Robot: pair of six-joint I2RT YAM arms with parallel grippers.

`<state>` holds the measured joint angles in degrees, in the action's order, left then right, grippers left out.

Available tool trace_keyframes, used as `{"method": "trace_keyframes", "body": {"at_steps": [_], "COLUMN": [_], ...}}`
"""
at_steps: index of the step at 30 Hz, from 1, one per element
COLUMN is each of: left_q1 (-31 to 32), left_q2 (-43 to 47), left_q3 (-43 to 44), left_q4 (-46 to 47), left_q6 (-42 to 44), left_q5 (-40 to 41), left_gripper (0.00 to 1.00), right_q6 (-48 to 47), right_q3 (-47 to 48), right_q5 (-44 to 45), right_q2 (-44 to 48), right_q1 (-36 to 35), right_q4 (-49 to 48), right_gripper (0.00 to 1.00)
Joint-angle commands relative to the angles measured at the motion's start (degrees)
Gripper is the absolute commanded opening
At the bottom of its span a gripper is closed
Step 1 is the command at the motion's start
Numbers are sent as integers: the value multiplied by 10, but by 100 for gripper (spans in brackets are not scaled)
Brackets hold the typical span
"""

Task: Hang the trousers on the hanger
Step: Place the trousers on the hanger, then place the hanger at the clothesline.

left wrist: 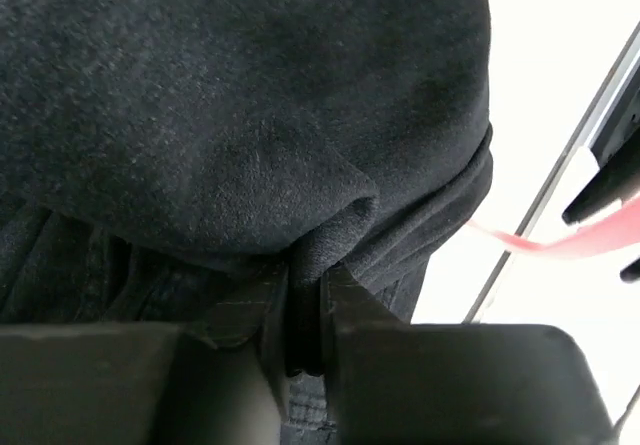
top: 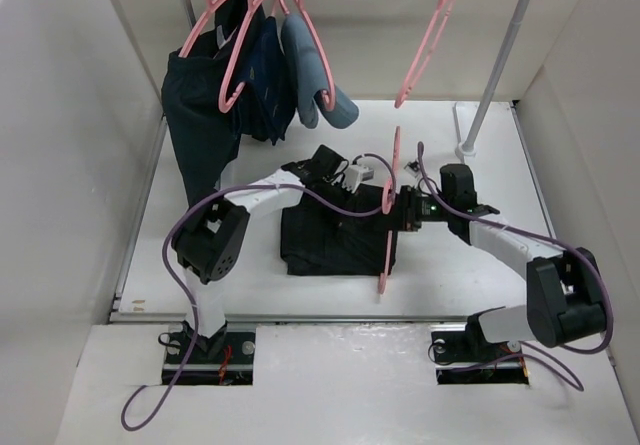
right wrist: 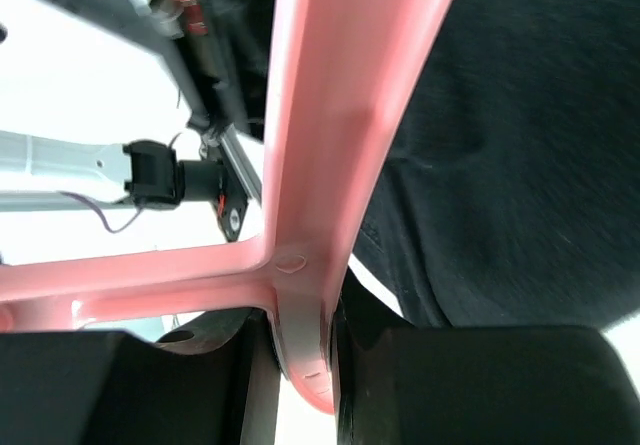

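I should move my left gripper to the left in the top view, to the trousers' opposite edge (top: 287, 228), and let go of the raised fold, because the fold is close beside the hanger.
The black trousers (top: 325, 237) lie folded in a heap on the white table, in the middle. My left gripper (top: 340, 187) is at their middle and is shut on a fold of the black fabric (left wrist: 305, 295), which fills most of the left wrist view. My right gripper (top: 402, 211) is shut on a pink hanger (top: 389, 215) and holds it upright on edge beside the trousers' right side. In the right wrist view the hanger (right wrist: 330, 165) runs up from between the jaws, with the trousers (right wrist: 520, 165) to its right. The hanger also shows in the left wrist view (left wrist: 560, 243).
A rail at the back carries several pink hangers (top: 250, 35), with a dark navy-teal garment (top: 205, 115) and a light blue cloth (top: 310, 75). One bare pink hanger (top: 425, 45) hangs to the right. A white rack post (top: 495, 75) stands back right. White walls close both sides.
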<state>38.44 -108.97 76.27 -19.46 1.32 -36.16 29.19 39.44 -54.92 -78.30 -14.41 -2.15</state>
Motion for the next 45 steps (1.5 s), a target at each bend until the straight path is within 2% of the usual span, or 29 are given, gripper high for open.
{"method": "trace_keyframes", "body": {"at_steps": [1, 6, 10, 13, 16, 19, 23, 28, 30, 32, 35, 38, 41, 45], "left_q1": [6, -14, -14, -14, -46, -96, -161, -224, -248, -243, -195, -145, -113, -94], "left_q2": [78, 183, 255, 297, 319, 331, 331, 318, 297, 281, 229, 204, 204, 198], "left_q3": [16, 21, 55, 63, 48, -24, -77, -160, -153, -153, -147, -196, -235, -241], "left_q4": [-32, -44, -96, -118, -154, -174, -182, -176, -182, -188, -205, -162, -120, -91], "left_q6": [19, 35, 65, 86, 104, 116, 134, 170, 178, 184, 197, 209, 215, 209], "left_q5": [14, 27, -38, -54, -37, -16, 8, 120, 138, 172, 232, 282, 304, 304], "left_gripper": [0, 0, 0, 0, 0, 0, 0, 0, 0, 0, 0, 0, 0, 0], "right_q6": [-9, 3, 31, 66, 72, 72, 72, 51, 46, 46, 39, 39, 63, 88], "right_q3": [-18, -45, -45, -39, -29, -36, -42, -48, -53, -53, -18, 17, 66, 140], "right_q5": [-2, 5, 42, 35, 29, 52, 66, 77, 82, 90, 109, 138, 163, 210], "right_q2": [31, 37, -9, -58, -72, -62, -62, -47, -12, 15, 66, 118, 162, 199], "right_q1": [32, 76, 100, 100, 100, 95, 89, 84, 89, 89, 69, 37, -5, -60], "right_q4": [-41, -41, -41, -86, -94, -94, -82, -47, -31, -14, 34, 80, 122, 191], "right_gripper": [0, 0, 0, 0, 0, 0, 0, 0, 0, 0, 0, 0, 0, 0]}}
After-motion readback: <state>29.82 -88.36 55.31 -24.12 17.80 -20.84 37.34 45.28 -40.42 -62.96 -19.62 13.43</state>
